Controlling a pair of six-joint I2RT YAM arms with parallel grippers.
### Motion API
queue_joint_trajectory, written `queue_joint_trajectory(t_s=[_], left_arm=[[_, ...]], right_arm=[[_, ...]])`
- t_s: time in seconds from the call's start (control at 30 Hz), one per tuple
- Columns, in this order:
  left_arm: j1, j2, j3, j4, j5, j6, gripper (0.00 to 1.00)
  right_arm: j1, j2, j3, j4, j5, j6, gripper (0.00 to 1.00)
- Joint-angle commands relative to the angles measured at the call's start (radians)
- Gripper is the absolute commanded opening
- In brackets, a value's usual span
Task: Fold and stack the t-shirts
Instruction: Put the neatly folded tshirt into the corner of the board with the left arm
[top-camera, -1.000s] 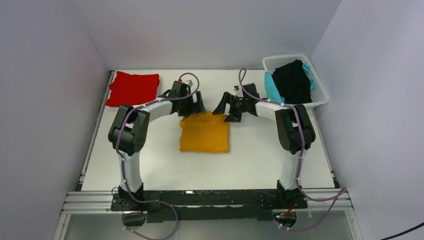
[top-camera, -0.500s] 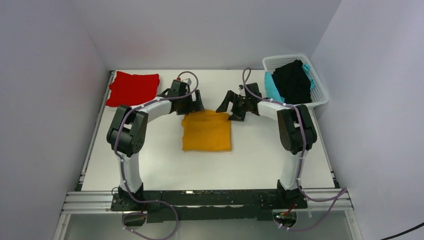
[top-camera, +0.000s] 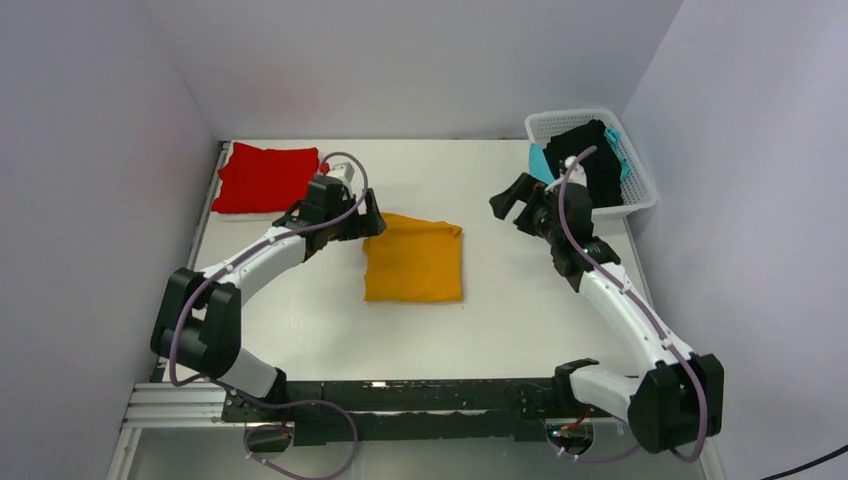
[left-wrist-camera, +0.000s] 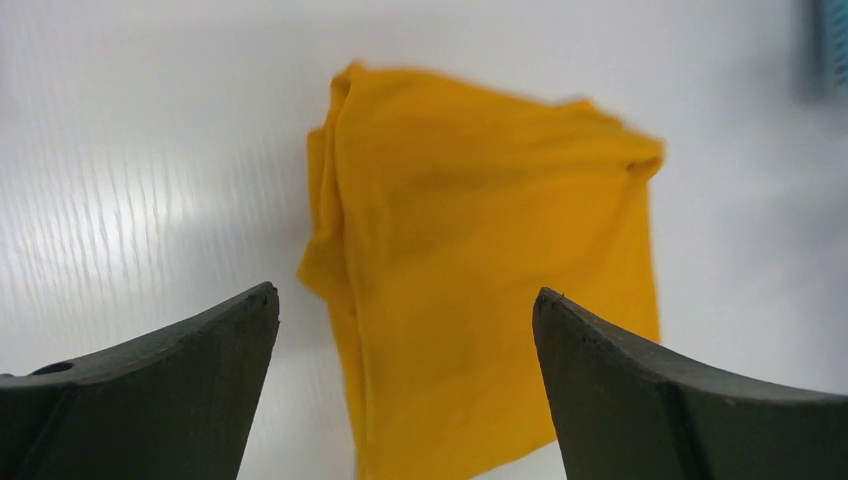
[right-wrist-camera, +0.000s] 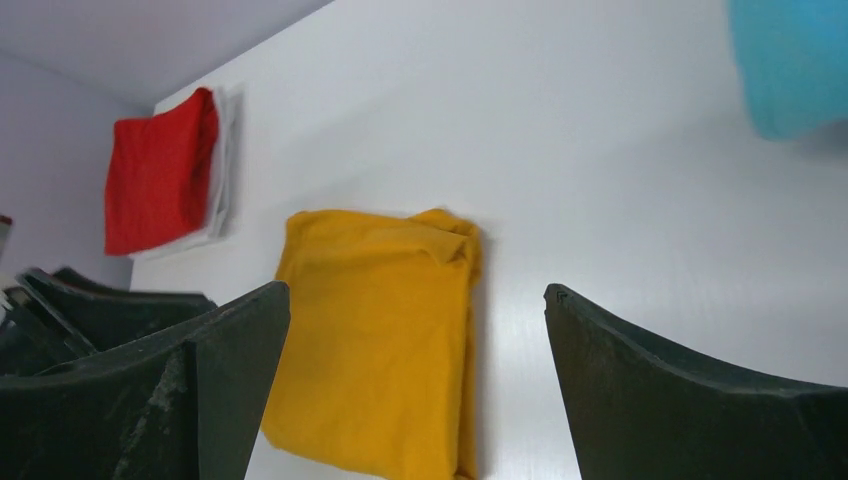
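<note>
My left gripper moves down and to the right in the top view onto the yellow shirt's edge (top-camera: 367, 254) (left-wrist-camera: 348, 306) beside its jutting flap next, because folded layers meet there.
A folded yellow t-shirt (top-camera: 413, 259) lies flat in the middle of the table; it also shows in the left wrist view (left-wrist-camera: 480, 270) and the right wrist view (right-wrist-camera: 375, 330). A folded red t-shirt (top-camera: 265, 176) lies at the back left, also in the right wrist view (right-wrist-camera: 160, 170). My left gripper (top-camera: 368, 222) is open and empty, just left of the yellow shirt's back-left corner. My right gripper (top-camera: 512, 208) is open and empty, raised to the right of the yellow shirt, near the basket.
A white basket (top-camera: 640, 190) at the back right holds a black t-shirt (top-camera: 586, 165) and a turquoise one (top-camera: 543, 172). White walls close in the table on the left, back and right.
Both grippers have let go of the yellow shirt's back edge and drawn away, the left one to the left, the right one to the right and up. The shirt lies folded.
</note>
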Motion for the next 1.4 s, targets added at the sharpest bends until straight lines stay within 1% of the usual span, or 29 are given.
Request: queue_joint_trajectory(t_s=[0.0,0.2,0.33,0.4,0.5,0.6,0.67,0.7,0.73,0.77,0.8,0.87,0.97,1.07,1.13,1.2,1.23,1.33,1.37], left_arm=[[-0.001,0.038,-0.088,0.046,0.058,-0.030,0.99],[-0.002,0.123,-0.103,0.055,0.056,-0.038,0.99],[-0.024,0.196,-0.089,0.053,0.050,-0.050,0.89],[-0.051,0.233,-0.090,0.077,0.032,-0.069,0.84],[-0.092,0.312,-0.048,0.055,0.014,-0.099,0.75],[-0.163,0.380,0.016,0.006,-0.076,-0.120,0.64],[-0.215,0.427,0.086,-0.075,-0.205,-0.140,0.50],[-0.231,0.454,0.126,-0.120,-0.242,-0.143,0.41],[-0.242,0.488,0.170,-0.163,-0.279,-0.145,0.28],[-0.250,0.510,0.214,-0.214,-0.322,-0.151,0.12],[-0.255,0.530,0.272,-0.268,-0.387,-0.160,0.01],[-0.259,0.550,0.349,-0.352,-0.460,-0.153,0.00],[-0.258,0.539,0.435,-0.430,-0.612,-0.111,0.00],[-0.241,0.530,0.529,-0.456,-0.755,0.015,0.00],[-0.217,0.523,0.569,-0.419,-0.810,0.134,0.00],[-0.186,0.502,0.556,-0.297,-0.822,0.277,0.00],[-0.162,0.491,0.553,-0.239,-0.809,0.332,0.00],[-0.078,0.473,0.581,-0.162,-0.748,0.455,0.00],[-0.047,0.466,0.583,-0.122,-0.734,0.522,0.00]], right_arm=[[-0.021,-0.097,-0.106,-0.014,0.109,-0.002,1.00],[-0.023,-0.182,-0.140,-0.093,0.104,-0.041,1.00],[-0.023,-0.204,-0.152,-0.114,0.110,-0.057,1.00],[-0.023,-0.207,-0.152,-0.124,0.122,-0.065,1.00],[-0.025,-0.205,-0.151,-0.126,0.136,-0.077,1.00],[-0.026,-0.201,-0.155,-0.124,0.147,-0.086,1.00],[-0.026,-0.197,-0.154,-0.127,0.161,-0.087,1.00],[-0.028,-0.195,-0.154,-0.131,0.170,-0.090,1.00],[-0.029,-0.197,-0.154,-0.131,0.181,-0.094,1.00],[-0.028,-0.199,-0.156,-0.129,0.192,-0.097,1.00],[-0.028,-0.201,-0.159,-0.130,0.203,-0.100,1.00],[-0.029,-0.206,-0.163,-0.126,0.218,-0.112,1.00],[-0.032,-0.211,-0.170,-0.120,0.234,-0.123,1.00],[-0.033,-0.212,-0.176,-0.116,0.247,-0.130,1.00],[-0.034,-0.213,-0.178,-0.111,0.260,-0.135,1.00],[-0.034,-0.217,-0.187,-0.102,0.274,-0.139,1.00],[-0.033,-0.218,-0.190,-0.097,0.280,-0.141,1.00],[-0.034,-0.215,-0.194,-0.093,0.297,-0.145,1.00],[-0.033,-0.213,-0.191,-0.093,0.301,-0.148,1.00]])
